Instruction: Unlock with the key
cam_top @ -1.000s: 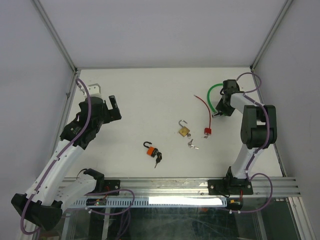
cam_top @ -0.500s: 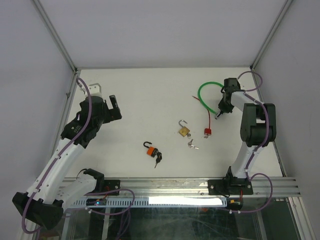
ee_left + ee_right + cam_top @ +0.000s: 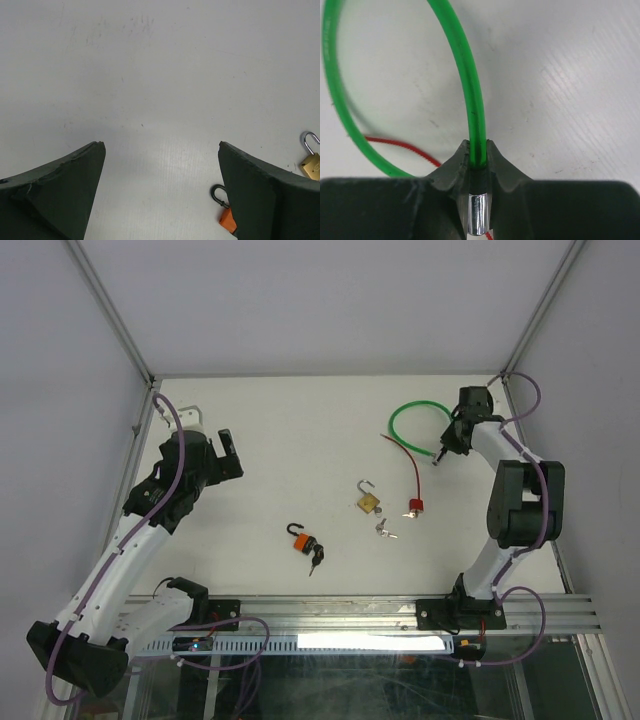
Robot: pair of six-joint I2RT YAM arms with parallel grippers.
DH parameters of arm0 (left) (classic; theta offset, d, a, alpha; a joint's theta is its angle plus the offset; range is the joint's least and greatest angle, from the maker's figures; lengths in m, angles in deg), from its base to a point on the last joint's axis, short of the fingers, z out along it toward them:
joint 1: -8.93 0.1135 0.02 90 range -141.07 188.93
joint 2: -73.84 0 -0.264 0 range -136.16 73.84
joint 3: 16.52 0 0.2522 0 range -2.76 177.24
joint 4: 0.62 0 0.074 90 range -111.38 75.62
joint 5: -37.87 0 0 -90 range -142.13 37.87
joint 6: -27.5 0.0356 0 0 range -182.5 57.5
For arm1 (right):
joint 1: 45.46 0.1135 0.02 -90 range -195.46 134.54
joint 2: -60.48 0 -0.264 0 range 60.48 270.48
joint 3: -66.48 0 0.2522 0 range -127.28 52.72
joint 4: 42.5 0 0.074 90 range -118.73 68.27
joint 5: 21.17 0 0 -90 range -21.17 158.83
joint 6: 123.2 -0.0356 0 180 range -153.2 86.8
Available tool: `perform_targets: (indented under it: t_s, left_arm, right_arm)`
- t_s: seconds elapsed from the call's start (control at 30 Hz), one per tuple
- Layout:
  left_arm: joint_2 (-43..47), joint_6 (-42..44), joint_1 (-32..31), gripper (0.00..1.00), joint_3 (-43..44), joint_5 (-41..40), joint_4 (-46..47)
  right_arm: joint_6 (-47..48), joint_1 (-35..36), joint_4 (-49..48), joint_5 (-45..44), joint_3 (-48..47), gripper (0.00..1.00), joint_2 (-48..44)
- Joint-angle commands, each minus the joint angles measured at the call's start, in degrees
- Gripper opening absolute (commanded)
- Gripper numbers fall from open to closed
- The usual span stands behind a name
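Note:
Next I should move my right gripper left in the top view, then down to release, as bare tabletop past the brass padlock lies below it on that side.
My right gripper (image 3: 443,450) is shut on the end of a green cable lock (image 3: 405,414), whose loop curves over the table at the back right. In the right wrist view the green cable (image 3: 465,75) and its silver ferrule (image 3: 479,214) sit pinched between my fingers. A red cable lock (image 3: 413,504) lies below it, its cable also in the right wrist view (image 3: 395,144). A brass padlock (image 3: 368,502) with open shackle and small keys (image 3: 385,531) lie mid-table. An orange padlock (image 3: 303,542) with a key lies nearer. My left gripper (image 3: 226,452) is open and empty at the left.
The left wrist view shows bare white table between my fingers, with the orange padlock (image 3: 226,216) and brass padlock (image 3: 312,162) at its right edge. Aluminium frame posts and white walls bound the table.
My right gripper has moved back and to the right with the green cable, and its loop has swung out to the left. The left arm has not moved.

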Motion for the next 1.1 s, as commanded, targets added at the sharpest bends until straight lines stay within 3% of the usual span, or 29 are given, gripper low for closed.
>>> perform_targets:
  t_s: [0.0,0.33,0.57,0.77,0.83,1.07]
  left_arm:
    - [0.2,0.8,0.8,0.99,-0.1,1.0,2.5]
    - [-0.1,0.8,1.2,0.99,-0.1,1.3,2.5]
    - [-0.3,0.8,1.6,0.99,-0.2,1.0,2.5]
    - [-0.5,0.8,1.7,0.99,-0.2,1.0,2.5]
    - [-0.5,0.9,1.7,0.99,-0.2,1.1,2.5]
    - [-1.1,0.8,2.1,0.99,-0.2,2.1,2.5]
  right_arm:
    - [-1.4,0.8,-5.1,8.4,-2.3,0.0,-7.1]
    - [-4.3,15.9,-8.1,10.4,0.3,0.0,-9.6]
    - [-11.4,28.9,-14.3,5.3,2.6,0.0,-5.2]
    - [-12.1,35.2,-14.4,6.0,0.5,0.0,1.3]
    - [-10.9,36.4,-13.7,7.0,-0.5,0.04,3.6]
    - [-2.1,37.0,-6.0,7.7,-5.2,0.36,5.4]
